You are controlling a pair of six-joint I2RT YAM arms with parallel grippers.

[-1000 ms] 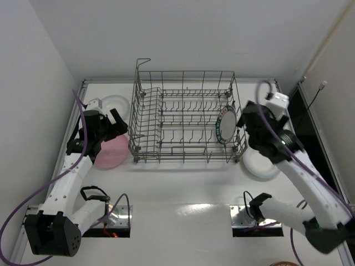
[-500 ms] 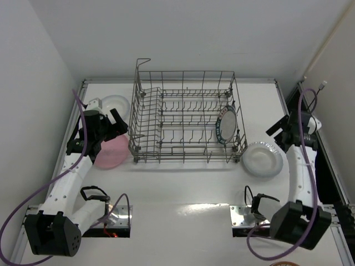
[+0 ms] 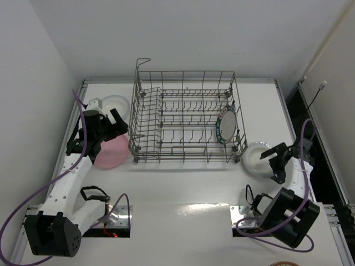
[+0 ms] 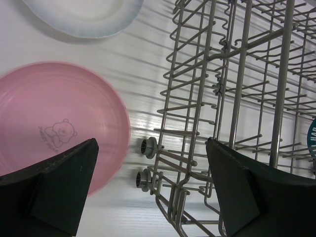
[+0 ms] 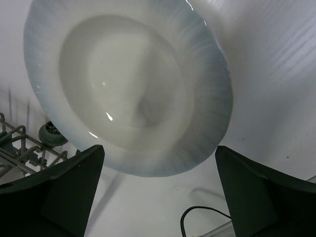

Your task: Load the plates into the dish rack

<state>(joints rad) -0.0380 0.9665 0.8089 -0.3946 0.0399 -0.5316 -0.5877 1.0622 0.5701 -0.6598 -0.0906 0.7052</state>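
Note:
My two open fingers have the white plate's near rim point(image 3: 269, 170) point(image 5: 160, 168) showing between them, so I need to lower my right gripper until they are on both sides of that rim, then close on it.
The grey wire dish rack point(image 3: 186, 119) stands at the table's middle back. The teal-rimmed plate point(image 3: 226, 124) stands upright at its right end. The pink plate point(image 3: 112, 152) lies flat left of the rack, also in the left wrist view point(image 4: 54, 118). One white plate point(image 3: 117, 103) lies behind it point(image 4: 84, 15). The other white plate point(image 3: 256, 159) lies right of the rack point(image 5: 128, 84). My left gripper point(image 3: 115, 126) point(image 4: 150, 148) is open, above the gap between the pink plate and the rack point(image 4: 222, 98). My right gripper point(image 3: 273, 162) point(image 5: 159, 148) is open and empty, low over the right white plate's near edge.
The rack's small wheels point(image 4: 147, 147) stick out at its near left corner. A black cable point(image 5: 197, 217) lies on the table close to my right gripper. White walls close in on the left and back. The table's raised right edge point(image 3: 291, 111) runs beside my right arm.
My right arm has swung away from the rack's right end, out to the right and then down, to sit low by the right white plate. The left arm has not moved.

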